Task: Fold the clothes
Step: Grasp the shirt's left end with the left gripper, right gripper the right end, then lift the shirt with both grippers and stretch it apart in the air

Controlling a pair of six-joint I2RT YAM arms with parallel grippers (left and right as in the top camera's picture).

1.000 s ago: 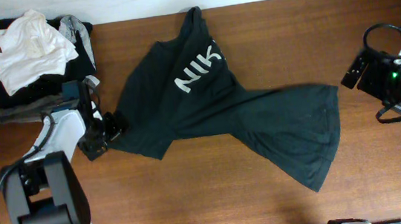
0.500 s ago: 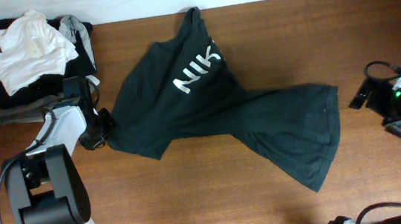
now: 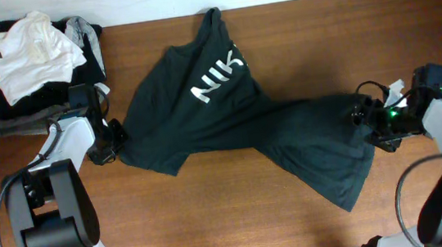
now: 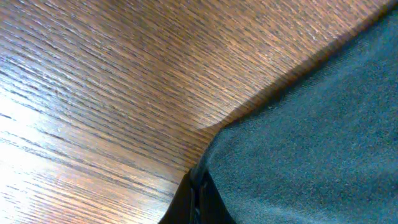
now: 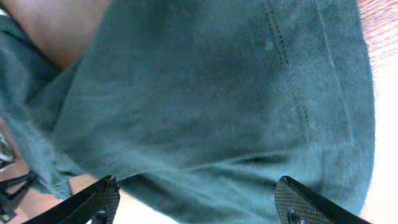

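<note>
My left gripper should next lift the crumpled shirt up and outward to spread it. Then it should let go of the shirt by the table's back edge, which is outward of the gripper.
A dark green T-shirt (image 3: pixel 229 123) with white lettering lies crumpled and skewed across the wooden table. At the shirt's left sleeve edge, my left gripper (image 3: pixel 115 144) is shut on the cloth. The left wrist view shows the fingers (image 4: pixel 186 208) pressed together, with the shirt's edge (image 4: pixel 311 143) pinched between them. My right gripper (image 3: pixel 367 121) is at the shirt's right hem, jaws open. In the right wrist view its fingertips (image 5: pixel 102 198) stand wide apart, and the shirt's edge lies flat between them.
A pile of white, grey and black clothes (image 3: pixel 37 60) sits at the back left corner, close behind the left arm. Bare wooden table (image 3: pixel 214 215) lies in front of the shirt. The table's back edge meets a white wall.
The left gripper has shut on the shirt's sleeve edge. The right arm has swung in from the table's right side to the shirt's hem.
</note>
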